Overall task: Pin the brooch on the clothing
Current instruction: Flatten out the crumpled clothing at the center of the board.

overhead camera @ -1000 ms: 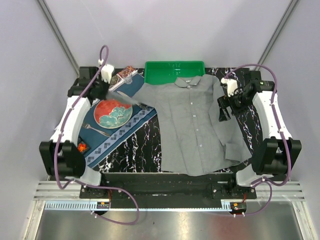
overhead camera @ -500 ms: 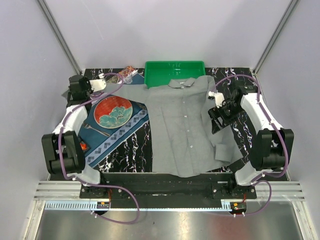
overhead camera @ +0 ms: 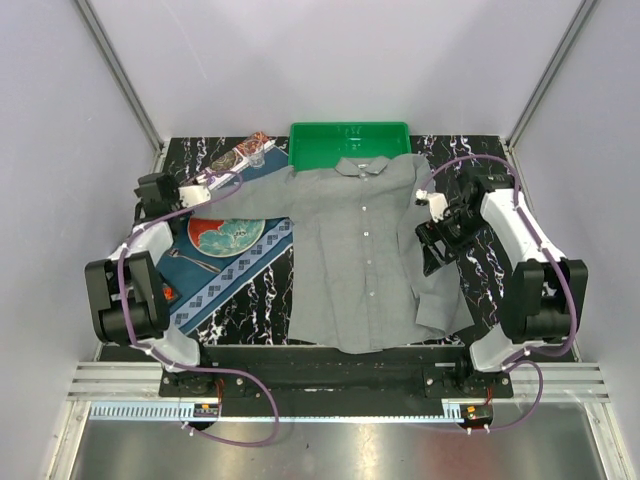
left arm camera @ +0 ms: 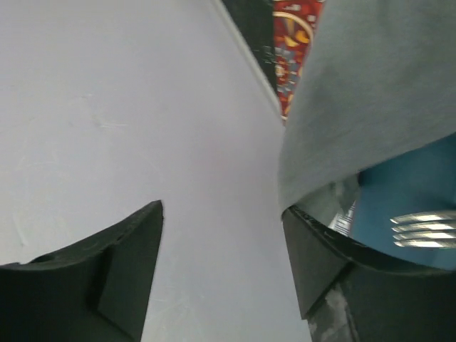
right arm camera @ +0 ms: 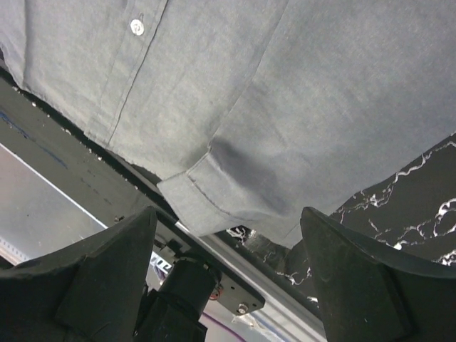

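The sleeve's folded cuff [right arm camera: 214, 192] lies nearer my base than my right gripper's open fingers, so my right gripper will next lower and draw back onto it.
The grey clothing [overhead camera: 365, 250] lies flat mid-table, with its left sleeve stretched out toward my left gripper [overhead camera: 212, 186]. In the left wrist view my left gripper [left arm camera: 222, 206] is open with only the wall between its fingers, and the sleeve [left arm camera: 356, 107] rests against the right finger. My right gripper [overhead camera: 432, 252] hangs open over the clothing's right side. In the right wrist view the right gripper [right arm camera: 228, 210] is just above the folded cuff [right arm camera: 214, 192], with nothing in it. The brooch [overhead camera: 166, 293] is a tiny orange speck on the placemat's near left corner.
A red-and-teal plate [overhead camera: 225, 236] and a fork [overhead camera: 195, 262] sit on the blue placemat [overhead camera: 215, 285], the sleeve partly over the plate. A green tray [overhead camera: 348, 140] stands at the back, with a small patterned packet [overhead camera: 245, 152] to its left.
The clothing has been dragged left and its sleeve pulled out straight. My left gripper has opened and let the sleeve go. The right gripper shifted left over the clothing, staying open.
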